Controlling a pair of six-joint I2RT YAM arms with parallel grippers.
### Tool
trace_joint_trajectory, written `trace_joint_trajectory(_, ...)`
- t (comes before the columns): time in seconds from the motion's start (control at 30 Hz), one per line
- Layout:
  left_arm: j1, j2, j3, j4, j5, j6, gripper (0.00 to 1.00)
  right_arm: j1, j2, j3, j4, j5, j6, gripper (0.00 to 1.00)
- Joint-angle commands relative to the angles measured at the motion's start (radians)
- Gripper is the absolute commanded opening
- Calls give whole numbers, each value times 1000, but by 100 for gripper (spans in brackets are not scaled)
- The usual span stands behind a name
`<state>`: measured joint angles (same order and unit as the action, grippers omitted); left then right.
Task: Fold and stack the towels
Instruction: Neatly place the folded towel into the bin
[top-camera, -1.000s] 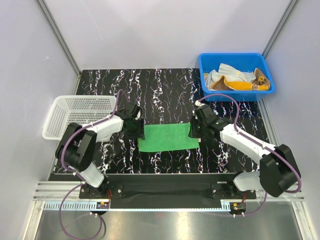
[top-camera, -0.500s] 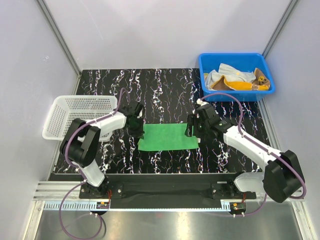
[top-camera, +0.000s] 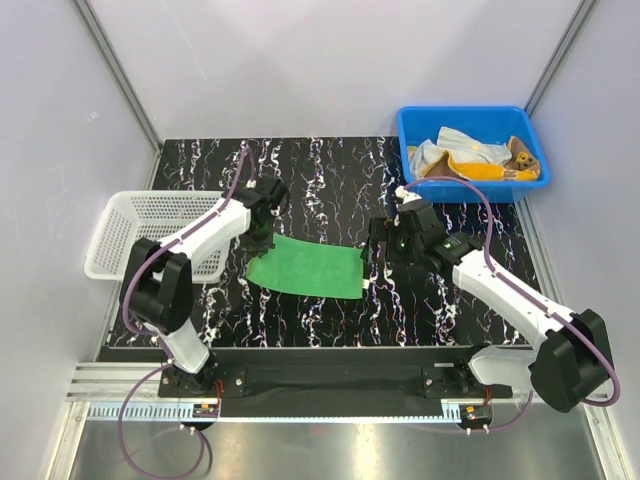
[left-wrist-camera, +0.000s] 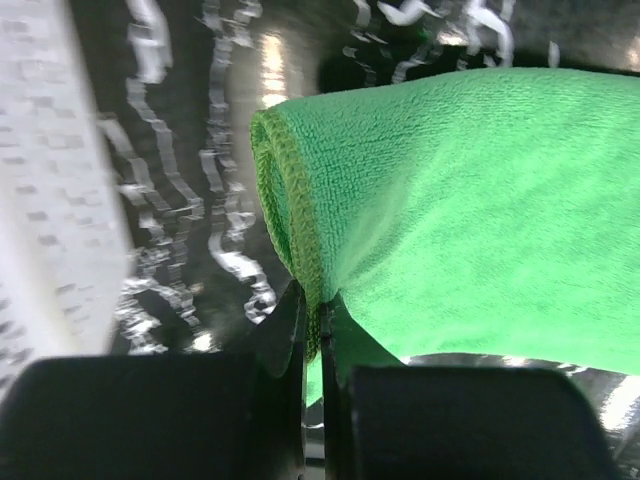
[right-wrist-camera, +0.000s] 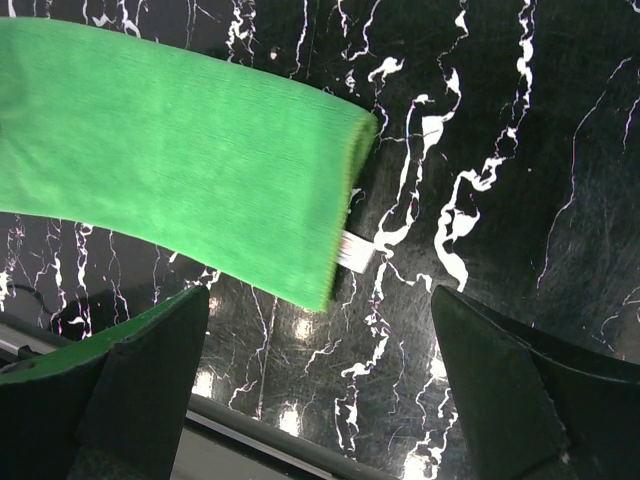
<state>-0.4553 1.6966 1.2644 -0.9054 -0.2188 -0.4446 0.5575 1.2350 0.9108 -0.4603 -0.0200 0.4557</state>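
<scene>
I will lift my left gripper, move it to the left in the top view over the white mesh basket (top-camera: 152, 226), lower it and release, since the green towel (top-camera: 305, 267) is already folded.
A folded green towel (top-camera: 305, 267) lies across the middle of the black marbled table, slanted down to the right. My left gripper (top-camera: 262, 238) is shut on its left end; in the left wrist view the green towel's hem (left-wrist-camera: 300, 230) is pinched between the two dark fingers. My right gripper (top-camera: 377, 250) hovers just past the towel's right end, wide open, with nothing between its fingers; the green towel's right end (right-wrist-camera: 200, 160) with a small white label (right-wrist-camera: 355, 250) shows below it. More towels (top-camera: 470, 158), white and orange-yellow with a brown bear, lie bunched in the blue bin (top-camera: 412, 170).
A white mesh basket (top-camera: 160, 208) stands at the left edge of the table, close behind my left arm. The blue bin sits at the back right corner. Grey walls enclose the table on three sides.
My left gripper has shut on the towel's left end and drawn it up and to the left. My right gripper has let go, opened wide and backed off the towel's right end.
</scene>
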Motion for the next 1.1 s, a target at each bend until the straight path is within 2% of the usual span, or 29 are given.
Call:
trace_joint_trajectory(0.0,12,-26,107,-119,-148,33,0,4,-17,49,20,-5,-20,100)
trace_joint_trajectory(0.3,61,-66,260,-311,-373,53,0,5,14,54,37,-15,-52,100)
trace_joint_trajectory(0.63,306,-109,245,-224,-476,184,0,5,30,45,68,-20,-74,100)
trace_joint_trajectory(0.83,441,-83,277,-156,-424,293,0,4,20,33,103,-5,-84,100)
trace_joint_trajectory(0.9,454,-46,282,-144,-467,342,0,2,4,20,133,-12,-80,100)
trace_joint_trajectory(1.07,549,1,285,-158,-487,288,0,4,7,5,179,-47,-78,100)
